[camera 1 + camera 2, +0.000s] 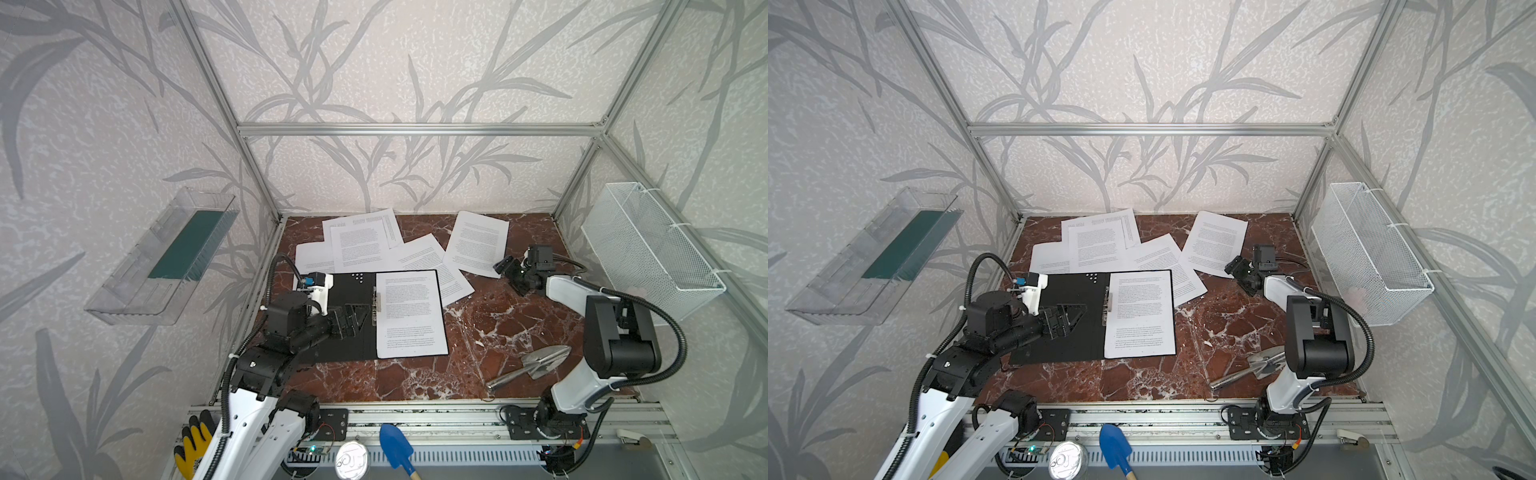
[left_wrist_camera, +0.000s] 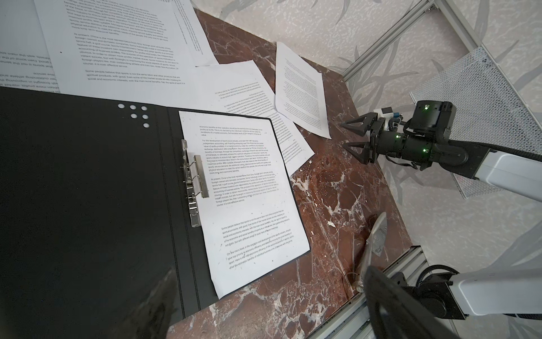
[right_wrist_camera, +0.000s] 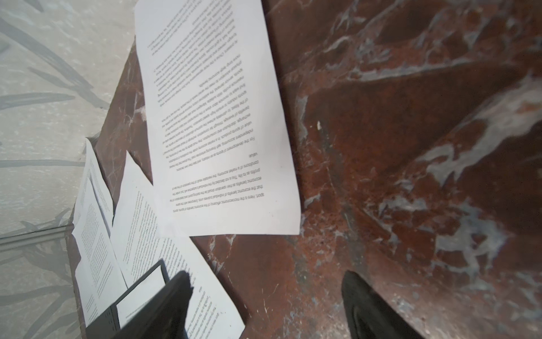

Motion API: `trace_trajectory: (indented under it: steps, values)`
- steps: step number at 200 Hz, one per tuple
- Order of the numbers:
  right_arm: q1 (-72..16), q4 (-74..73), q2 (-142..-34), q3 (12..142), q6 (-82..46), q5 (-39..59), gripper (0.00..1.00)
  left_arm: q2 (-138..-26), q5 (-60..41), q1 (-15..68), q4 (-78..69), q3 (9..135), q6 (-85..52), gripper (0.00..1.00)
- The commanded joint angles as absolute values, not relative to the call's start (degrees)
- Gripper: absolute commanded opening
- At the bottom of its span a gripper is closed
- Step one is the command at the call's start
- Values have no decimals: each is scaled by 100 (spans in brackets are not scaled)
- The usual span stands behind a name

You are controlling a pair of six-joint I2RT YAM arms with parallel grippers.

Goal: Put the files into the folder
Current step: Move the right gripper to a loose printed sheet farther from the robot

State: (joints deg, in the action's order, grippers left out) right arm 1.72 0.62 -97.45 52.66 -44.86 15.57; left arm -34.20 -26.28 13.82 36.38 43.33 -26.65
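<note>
The right gripper lowers next, tilting flatter, onto the lone file's near corner (image 1: 494,273) (image 3: 292,224), since that corner curls up off the bare marble, clear of the other files.
The folder (image 1: 332,332) lies open on the marble table, black inside up, with its metal clip (image 2: 195,179) along the spine. One printed sheet (image 1: 409,313) rests flat on its right half. Several loose files (image 1: 361,245) are strewn behind it, one sheet (image 1: 478,243) apart at the back right. My left gripper (image 1: 359,318) hovers open over the folder's left half, holding nothing. My right gripper (image 1: 510,276) is open just right of that back-right sheet (image 3: 217,117), low over bare marble, with nothing between its fingers (image 3: 360,299).
A metal trowel (image 1: 536,363) lies near the right arm's base. A white wire basket (image 1: 652,249) hangs on the right wall and a clear tray (image 1: 162,257) on the left wall. A blue scoop (image 1: 395,446), a tin can (image 1: 352,461) and yellow gloves (image 1: 193,444) sit by the front rail.
</note>
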Motion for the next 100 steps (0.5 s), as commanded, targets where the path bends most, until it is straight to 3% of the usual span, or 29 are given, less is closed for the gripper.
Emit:
trace_trajectory:
  steps: [1,51,100]
  values:
    - [167,-201,-10062,5412,-4674,1768,81,-3383,-2710,1362,3599,4295,-2580,99]
    - [193,-812,-10542,5295,-5075,1942,78,-3410,-2720,1362,3592,4294,-2583,99]
    - [211,-2112,-10875,4909,-5828,1931,68,-3445,-2725,1363,3591,4297,-2580,99]
